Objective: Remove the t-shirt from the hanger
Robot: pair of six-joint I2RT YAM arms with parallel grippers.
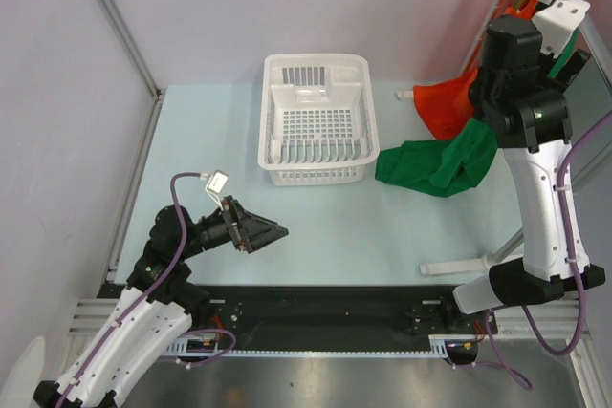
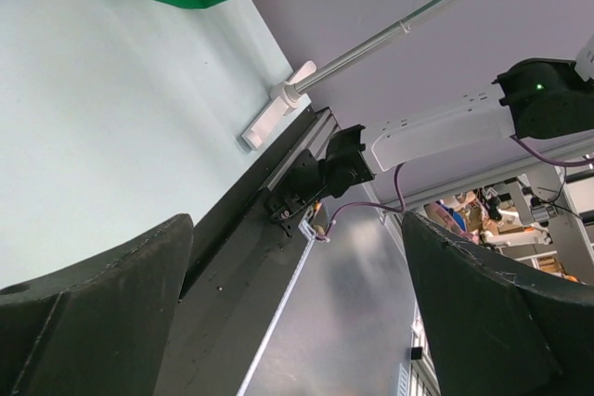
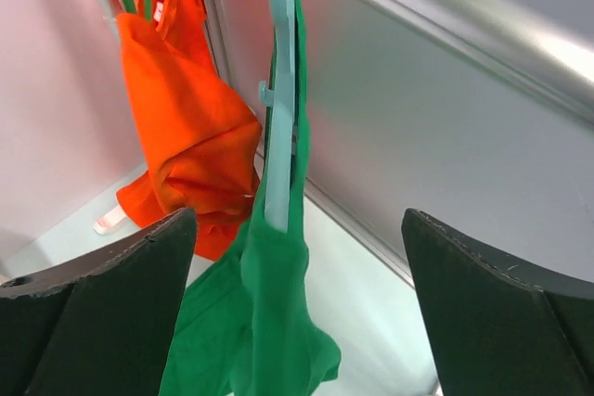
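Observation:
The fold hangs just outward of my right gripper, between its spread fingers. My right gripper will next ease outward around the green fold over the hanger's tip [image 3: 277,249] and close.
A green t-shirt [image 3: 269,322] hangs on a pale teal hanger [image 3: 280,127] at the right wall. Its lower part trails onto the table [image 1: 440,167]. An orange t-shirt [image 3: 186,136] hangs just left of it on another hanger and also shows in the top view [image 1: 446,107]. My right gripper [image 3: 297,322] is raised and open, its fingers apart on either side of the green shirt without touching it. In the top view it sits high at the right [image 1: 572,56]. My left gripper [image 1: 264,233] is low at the near left, open and empty [image 2: 297,322].
A white slatted basket [image 1: 316,167] stands mid-table, left of the green shirt. A metal rack pole with a white foot [image 2: 278,108] runs along the right side. Grey walls with metal frame posts [image 1: 115,21] enclose the table.

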